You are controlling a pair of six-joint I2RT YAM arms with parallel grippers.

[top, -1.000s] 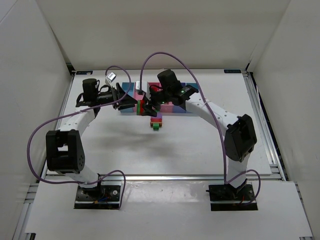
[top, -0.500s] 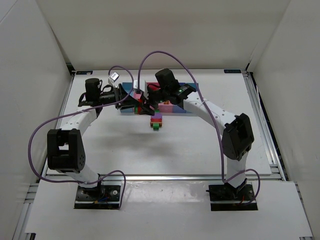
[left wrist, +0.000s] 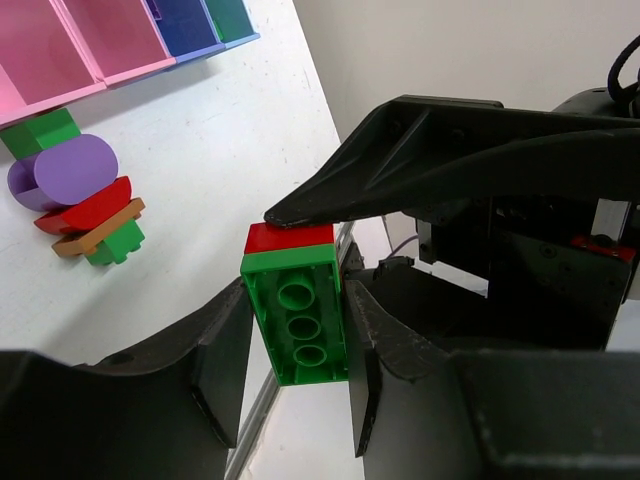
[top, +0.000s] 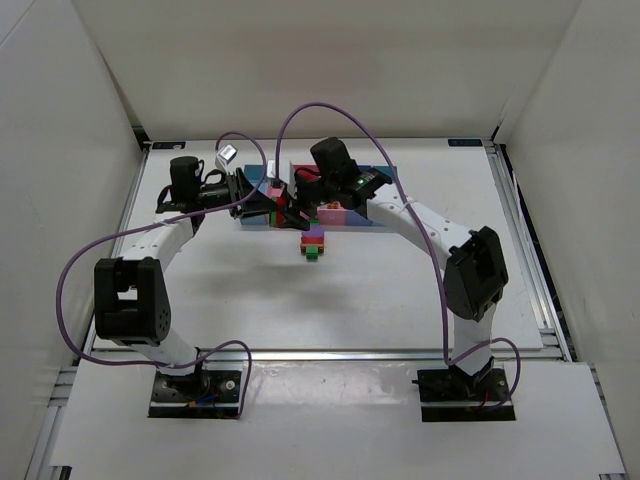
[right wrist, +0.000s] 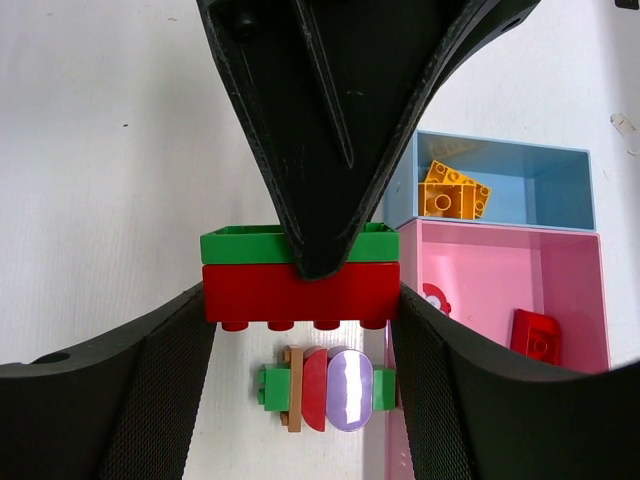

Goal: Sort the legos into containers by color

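Observation:
I should next pull the red brick (right wrist: 300,290) off the green with my right gripper, then move outward and down over the pink section (right wrist: 485,285) and let go, because red pieces are there.
A green brick (left wrist: 300,320) and a red brick (left wrist: 288,238) are stuck together and hang above the table in front of the containers (top: 350,218). My left gripper (left wrist: 297,340) is shut on the green brick. My right gripper (right wrist: 300,300) is shut on the red brick (right wrist: 300,290), its pads on both ends. In the top view the two grippers meet at the brick pair (top: 283,210). A joined stack of legos (top: 314,243) in green, orange, red and purple lies on the table just below them.
The light blue compartment (right wrist: 560,160) holds orange bricks (right wrist: 455,190). The pink compartment (right wrist: 480,280) beside it holds red pieces (right wrist: 535,335). Enclosure walls surround the table, and purple cables arch over both arms.
My left gripper moved right onto the brick pair, and its jaws closed on the green brick. The right gripper shifted slightly left and kept its hold on the red brick.

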